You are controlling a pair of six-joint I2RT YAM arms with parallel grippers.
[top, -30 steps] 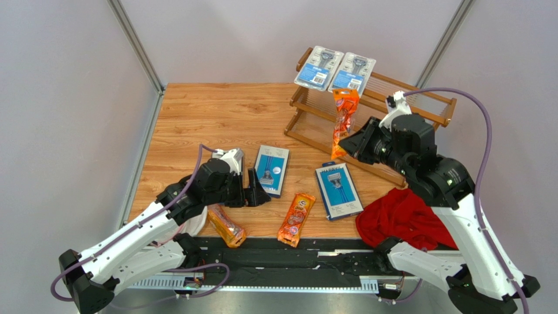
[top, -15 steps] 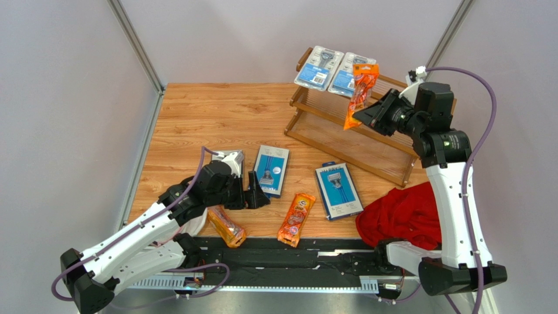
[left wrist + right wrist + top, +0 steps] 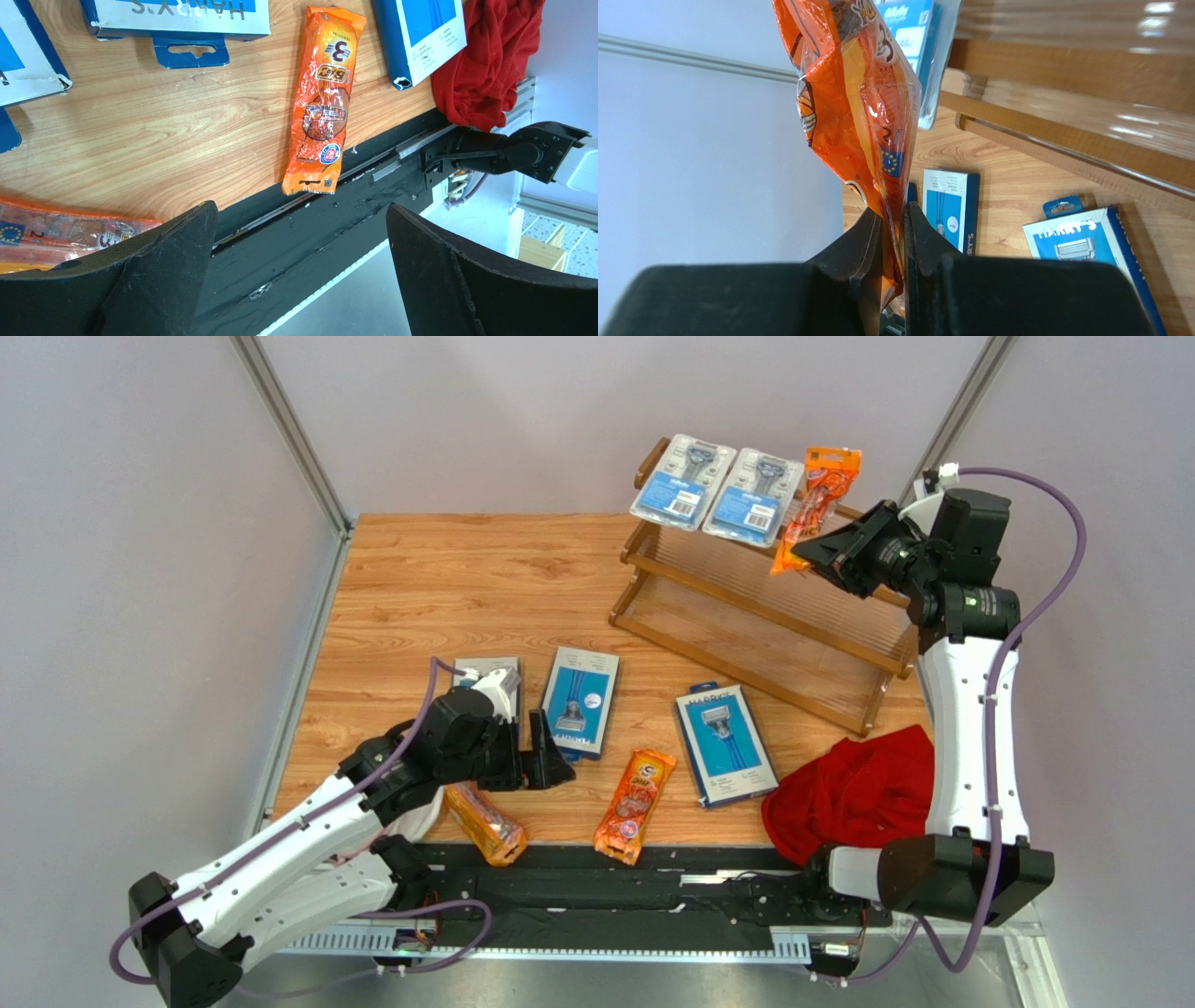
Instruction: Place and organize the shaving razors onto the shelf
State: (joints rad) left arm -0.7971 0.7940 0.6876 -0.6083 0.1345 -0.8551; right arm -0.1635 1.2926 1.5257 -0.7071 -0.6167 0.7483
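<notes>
My right gripper moves outward and down next to release the bag on the free part of the shelf's top level beside the blister packs. That part lies below and outward.
My right gripper (image 3: 804,556) is shut on the lower end of a long orange razor bag (image 3: 819,487) and holds it upright above the right part of the top tier of the brown wooden shelf (image 3: 765,655). In the right wrist view the bag (image 3: 857,105) is pinched between the fingers (image 3: 892,217). Two blister packs (image 3: 682,480) (image 3: 753,489) lie on the top tier. My left gripper (image 3: 551,753) is open and empty, low over the table by a blue box (image 3: 581,700); in its wrist view the gripper (image 3: 300,210) has nothing between its jaws.
Another blue box (image 3: 724,744) and two orange bags (image 3: 634,804) (image 3: 485,821) lie on the table. A third box (image 3: 487,676) shows partly behind the left arm. A red cloth (image 3: 859,798) lies at the front right. Grey walls enclose the table.
My right arm has moved the orange bag to the right, from in front of the shelf to above its top tier. My left gripper has shifted slightly.
</notes>
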